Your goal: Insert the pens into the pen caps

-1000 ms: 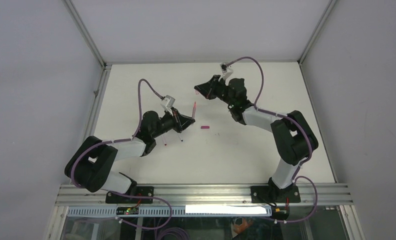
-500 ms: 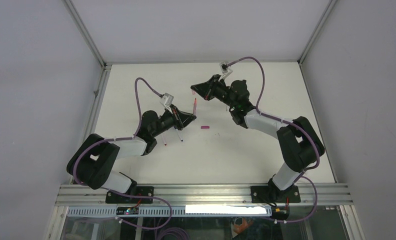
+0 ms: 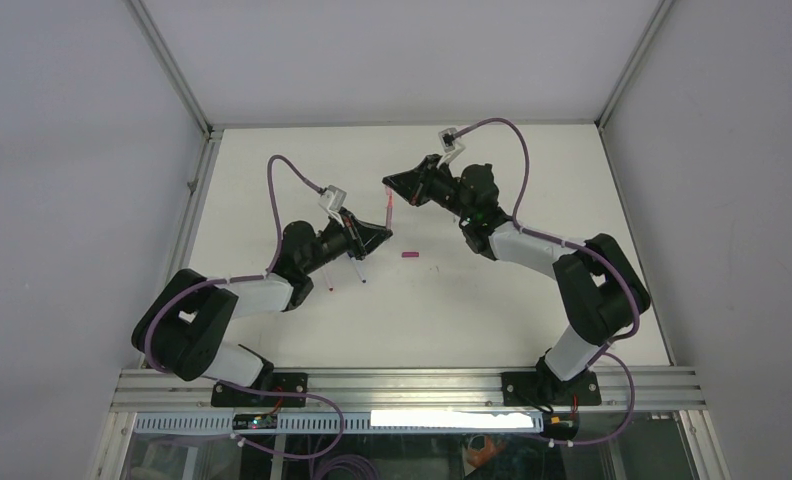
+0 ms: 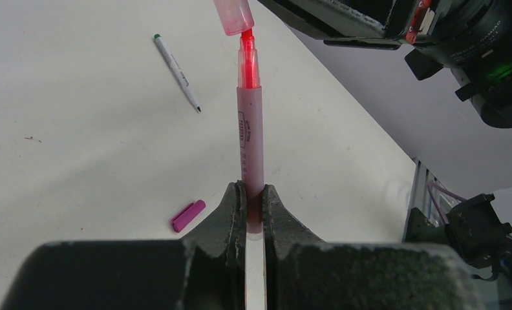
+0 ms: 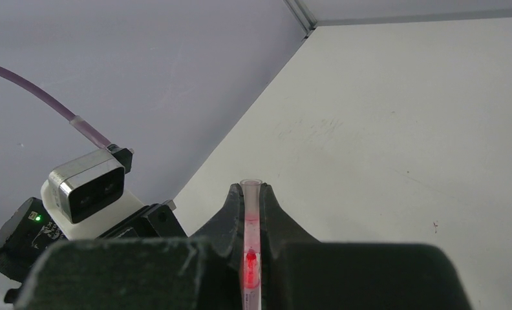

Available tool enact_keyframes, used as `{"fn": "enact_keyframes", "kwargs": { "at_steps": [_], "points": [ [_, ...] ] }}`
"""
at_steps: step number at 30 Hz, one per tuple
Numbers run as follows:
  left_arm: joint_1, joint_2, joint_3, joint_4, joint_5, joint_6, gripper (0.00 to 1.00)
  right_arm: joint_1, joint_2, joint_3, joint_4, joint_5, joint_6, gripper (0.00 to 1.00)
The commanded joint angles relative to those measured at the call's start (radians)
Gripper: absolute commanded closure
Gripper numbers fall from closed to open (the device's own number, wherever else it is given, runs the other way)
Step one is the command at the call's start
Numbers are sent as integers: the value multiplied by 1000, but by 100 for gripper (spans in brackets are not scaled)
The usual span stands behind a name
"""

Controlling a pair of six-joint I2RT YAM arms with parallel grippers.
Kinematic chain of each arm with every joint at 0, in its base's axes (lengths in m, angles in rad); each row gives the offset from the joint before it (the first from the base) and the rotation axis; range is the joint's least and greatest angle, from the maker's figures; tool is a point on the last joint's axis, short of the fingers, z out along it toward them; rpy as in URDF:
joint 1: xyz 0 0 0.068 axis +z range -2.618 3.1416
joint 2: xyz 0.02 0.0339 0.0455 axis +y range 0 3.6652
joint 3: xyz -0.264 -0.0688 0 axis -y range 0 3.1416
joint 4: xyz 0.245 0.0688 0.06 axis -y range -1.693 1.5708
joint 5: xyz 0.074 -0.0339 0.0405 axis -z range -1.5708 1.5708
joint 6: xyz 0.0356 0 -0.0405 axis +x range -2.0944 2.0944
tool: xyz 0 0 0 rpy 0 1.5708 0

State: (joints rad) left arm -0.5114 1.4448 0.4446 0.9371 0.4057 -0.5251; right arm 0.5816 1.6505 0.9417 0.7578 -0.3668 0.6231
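Observation:
The pink pen's red tip (image 3: 389, 199) (image 5: 251, 270) is still mostly uncovered just back of my right gripper, so I should push the cap along it toward the pen's body and release.
My left gripper (image 4: 253, 194) is shut on the lower barrel of a pink pen (image 4: 251, 139), which points away from the wrist with its red tip (image 4: 247, 58) bare. My right gripper (image 5: 251, 190) is shut on a clear pink pen cap (image 5: 251, 210). The cap's mouth (image 4: 234, 16) sits over the very end of the tip, and red shows inside the cap. In the top view the two grippers meet at mid-table, pen (image 3: 387, 212) between them. A magenta pen cap (image 3: 409, 255) lies loose on the table to the right of the left gripper.
Two thin pens (image 3: 329, 280) (image 3: 360, 272) lie on the table beside the left forearm, partly under it. Another thin white pen with a green end (image 4: 176, 71) lies farther out. The frame rail (image 3: 402, 385) runs along the near edge and the walls stand close on both sides.
The right gripper has swung down and left with the cap, onto the tip of the pen that the left gripper holds. The left gripper has barely moved.

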Motion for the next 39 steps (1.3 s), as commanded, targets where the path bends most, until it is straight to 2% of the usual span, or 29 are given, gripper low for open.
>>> {"fn": "enact_keyframes", "kwargs": {
  "at_steps": [1,27,39],
  "points": [
    [-7,-37,4,89,-4,14,100,6,-46,-6,35,5,-27,100],
    [-7,-51,-6,92,-29,9,100,12,-93,-47,66,-9,-11,100],
    [-7,-85,52,73,-12,-74,100,46,-124,-129,121,16,-17,100]
  ]
}}
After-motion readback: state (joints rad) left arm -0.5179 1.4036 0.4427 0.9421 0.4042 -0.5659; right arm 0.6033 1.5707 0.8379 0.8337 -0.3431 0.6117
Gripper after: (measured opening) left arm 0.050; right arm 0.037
